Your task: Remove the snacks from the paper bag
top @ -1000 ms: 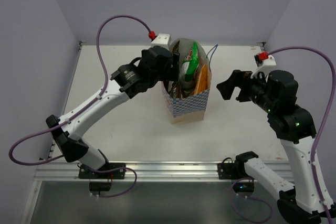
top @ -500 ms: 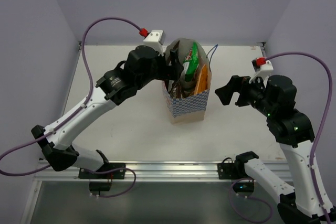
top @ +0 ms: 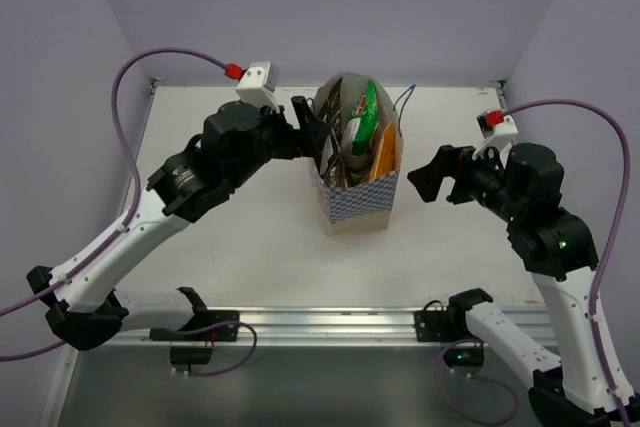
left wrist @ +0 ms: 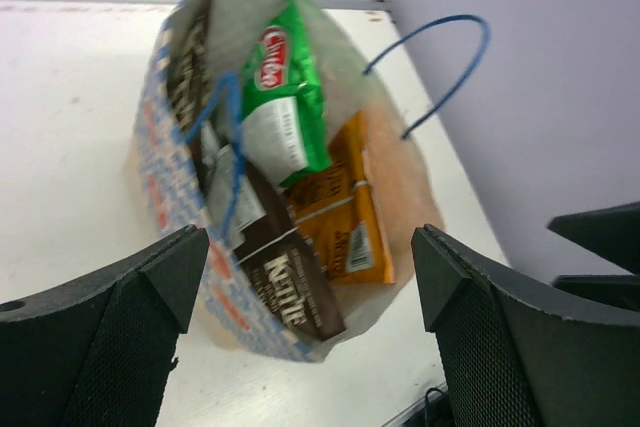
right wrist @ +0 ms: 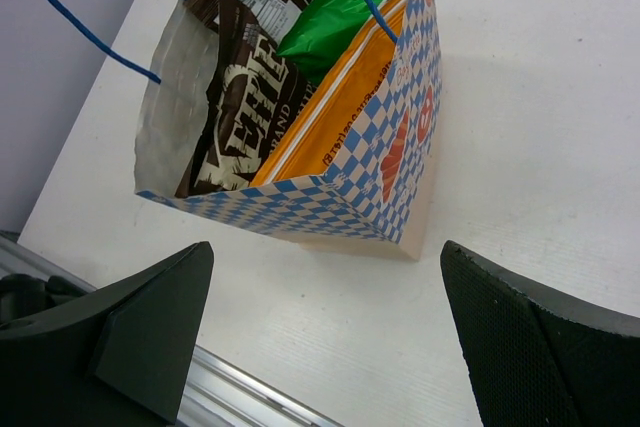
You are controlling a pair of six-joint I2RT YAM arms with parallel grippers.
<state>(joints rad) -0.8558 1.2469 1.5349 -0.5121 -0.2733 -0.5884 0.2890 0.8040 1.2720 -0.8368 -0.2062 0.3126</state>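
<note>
The bag's rim [top: 315,157] [left wrist: 218,241] is beside the dark brown packets. My left gripper needs to move down toward it, with the open fingers on either side of the bag's rim, and close.
The paper bag [top: 352,209] stands upright at the table's middle, with blue cord handles [left wrist: 440,57]. It also shows in the right wrist view [right wrist: 380,187]. Inside it stand a green-and-white packet [top: 362,117] [left wrist: 285,97], an orange packet [top: 380,155] [left wrist: 345,217] [right wrist: 330,127] and dark brown packets [left wrist: 290,292] [right wrist: 240,97]. My left gripper [top: 312,129] is open and empty, just left of the bag's mouth. My right gripper [top: 432,173] is open and empty, to the right of the bag and apart from it.
Lilac walls [top: 330,7] close the table at the back and both sides. A metal rail [top: 330,325] runs along the near edge. Purple cables loop over both arms.
My left arm has drawn back to the left and risen, so its gripper has moved away from the bag's mouth. My right gripper has edged slightly toward the bag. The bag has not moved.
</note>
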